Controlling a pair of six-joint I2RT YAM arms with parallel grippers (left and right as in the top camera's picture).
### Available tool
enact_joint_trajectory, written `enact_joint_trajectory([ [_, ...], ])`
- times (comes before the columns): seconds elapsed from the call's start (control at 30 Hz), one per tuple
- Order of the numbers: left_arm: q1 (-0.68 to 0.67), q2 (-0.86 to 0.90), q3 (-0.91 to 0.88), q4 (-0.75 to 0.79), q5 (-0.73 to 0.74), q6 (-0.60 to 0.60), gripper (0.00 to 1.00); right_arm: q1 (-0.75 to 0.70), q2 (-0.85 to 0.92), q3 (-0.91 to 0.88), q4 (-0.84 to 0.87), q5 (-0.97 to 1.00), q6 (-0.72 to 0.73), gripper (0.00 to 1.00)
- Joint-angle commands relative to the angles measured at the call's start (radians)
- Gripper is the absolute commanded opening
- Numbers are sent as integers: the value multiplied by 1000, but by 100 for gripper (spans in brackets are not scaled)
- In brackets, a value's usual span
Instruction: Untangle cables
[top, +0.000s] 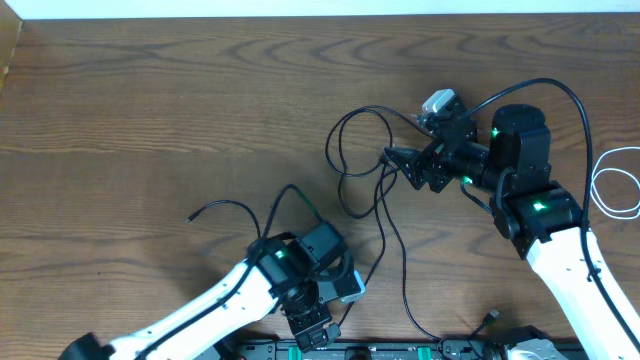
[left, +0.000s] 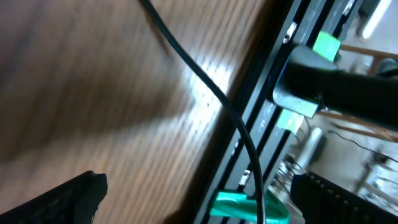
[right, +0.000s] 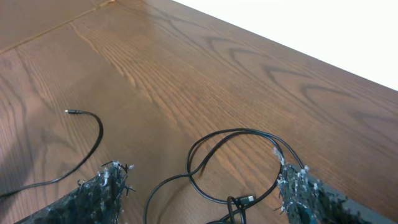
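My left gripper should stay almost still by the bar and close its fingers on the black cable (left: 255, 177).
The long black cable (top: 404, 262) lies in loose loops at mid-table, one tail running to the front edge and one plug end (top: 190, 216) at the left. My right gripper (top: 400, 167) stands open at those loops. In the right wrist view the black cable (right: 214, 140) and a small plug (right: 249, 199) lie on the wood between its fingers (right: 99, 193), ungripped. The white cable (top: 594, 186) is coiled at the right edge. My left gripper (top: 312, 335) hangs open at the table's front edge. A black cord (left: 211, 87) crosses its wrist view without being held.
A black rail with green clips (left: 249, 206) runs along the table's front edge under my left gripper. A small grey wrist camera sits just behind my right gripper. Bare wood spreads across the left and back of the table (top: 150, 100).
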Motion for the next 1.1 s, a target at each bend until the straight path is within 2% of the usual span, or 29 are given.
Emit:
enact_joint_trajectory([
  [0.0, -4, 46, -4, -24, 31, -8, 99, -9, 2, 8, -7, 3, -30, 78],
  [0.37, -4, 71, -3, -27, 31, -9, 99, -9, 2, 8, -8, 3, -49, 78],
  [0.43, -4, 71, -3, -27, 32, -9, 70, -9, 2, 8, -11, 3, -49, 78],
  [0.47, -4, 71, -3, -27, 32, -9, 25, -9, 2, 8, -11, 3, -49, 78],
  [0.5, -4, 71, -3, -27, 32, -9, 8, -9, 2, 8, -11, 3, -49, 78],
  [1.07, -5, 71, -3, -25, 22, -26, 7, -10, 2, 7, -26, 29, -56, 78],
])
